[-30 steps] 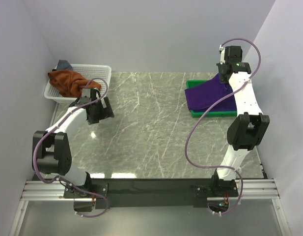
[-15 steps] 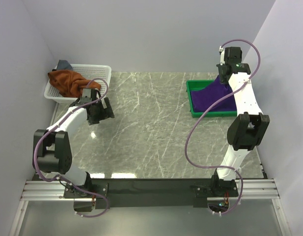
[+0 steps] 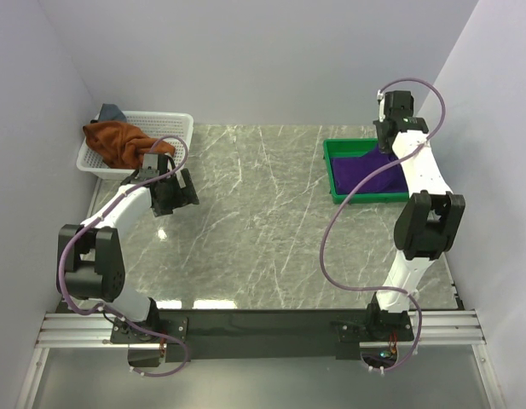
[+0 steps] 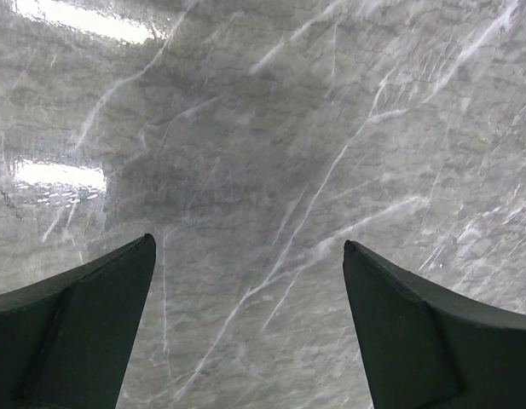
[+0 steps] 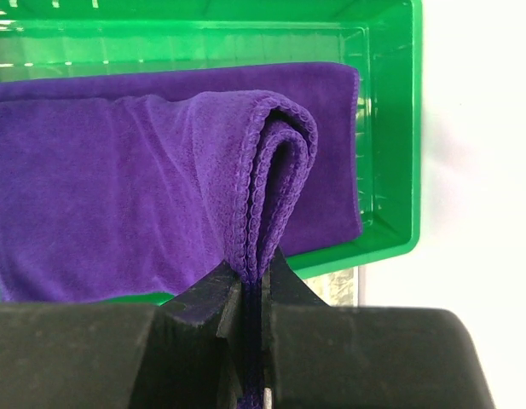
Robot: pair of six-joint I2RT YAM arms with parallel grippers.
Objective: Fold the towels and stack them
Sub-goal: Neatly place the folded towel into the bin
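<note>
My right gripper should next move down toward the purple towel's flat part point(image 3: 385, 181) in the green tray point(image 3: 335, 170) and let go of the purple towel's folded edge. That flat part is below my gripper.
A folded purple towel point(image 3: 371, 172) point(image 5: 118, 187) lies in the green tray point(image 3: 335, 170) point(image 5: 390, 128) at the back right. My right gripper point(image 3: 387, 136) point(image 5: 256, 274) is shut on a second purple towel, which it holds up over the one in the tray. A rust-brown towel point(image 3: 118, 141) is heaped in the white mesh basket point(image 3: 173, 126) at the back left, with a grey-blue towel point(image 3: 110, 112) showing behind it. My left gripper point(image 3: 179, 189) point(image 4: 247, 256) hangs open over bare marble just in front of the basket, nothing between its fingers.
Grey marble tabletop point(image 3: 254, 213) spans between basket and tray. White walls close in on the left, back and right, the right wall close beside the tray. The arm bases sit on a black rail at the near edge.
The right gripper has moved down with the second purple towel, whose hanging part now lies inside the tray instead of over its near-left rim. The left arm has stayed still.
</note>
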